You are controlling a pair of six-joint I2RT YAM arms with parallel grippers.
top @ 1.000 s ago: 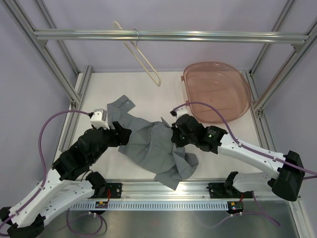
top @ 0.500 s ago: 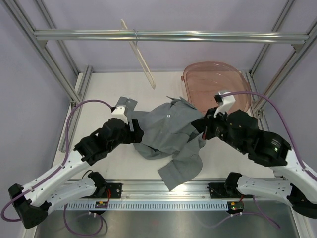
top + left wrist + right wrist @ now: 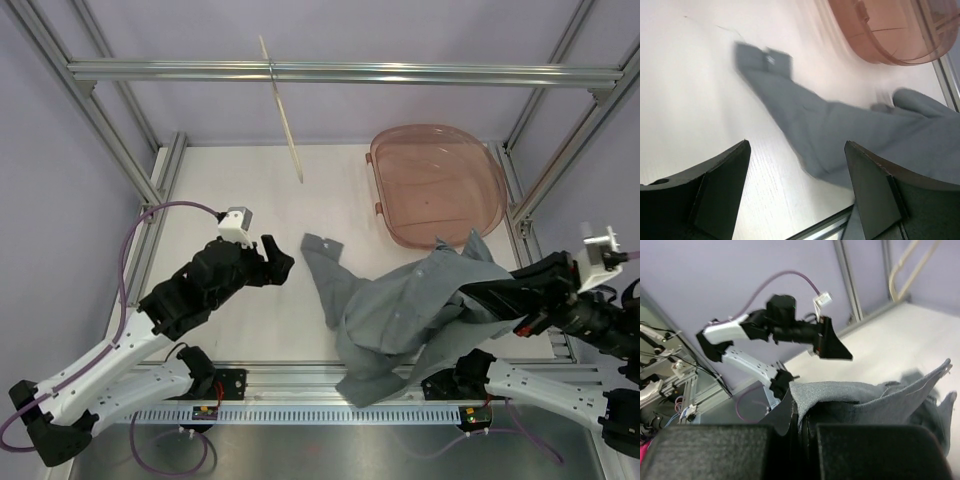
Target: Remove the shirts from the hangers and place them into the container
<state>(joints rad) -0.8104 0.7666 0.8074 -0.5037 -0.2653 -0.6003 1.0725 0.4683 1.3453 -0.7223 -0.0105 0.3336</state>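
Observation:
My right gripper will next swing to the left in the top view, then tip and go down to release the shirt's fold onto the rest of the shirt [image 3: 347,292], bunched up on the table.
The grey shirt [image 3: 400,310] hangs in a bunch from my right gripper [image 3: 478,292], which is shut on a fold of it [image 3: 802,424] and holds it lifted near the table's front right. One sleeve [image 3: 785,95] trails flat across the table to the left. My left gripper [image 3: 275,262] stands open just left of that sleeve, nothing between its fingers [image 3: 796,146]. The cream hanger [image 3: 281,108] dangles bare from the top bar, seen edge-on. The pinkish container [image 3: 440,185] sits at the back right, beyond the raised shirt, with nothing in it.
Aluminium frame bars [image 3: 340,72] cross overhead and run down both sides. A rail [image 3: 330,385] lines the front edge, and the shirt's lower hem droops over it. In the right wrist view the left arm [image 3: 785,330] shows across the table.
My right gripper has pulled the shirt up and to the right, towards the front right corner. The left gripper was already open and stayed left. The hanger has swung edge-on.

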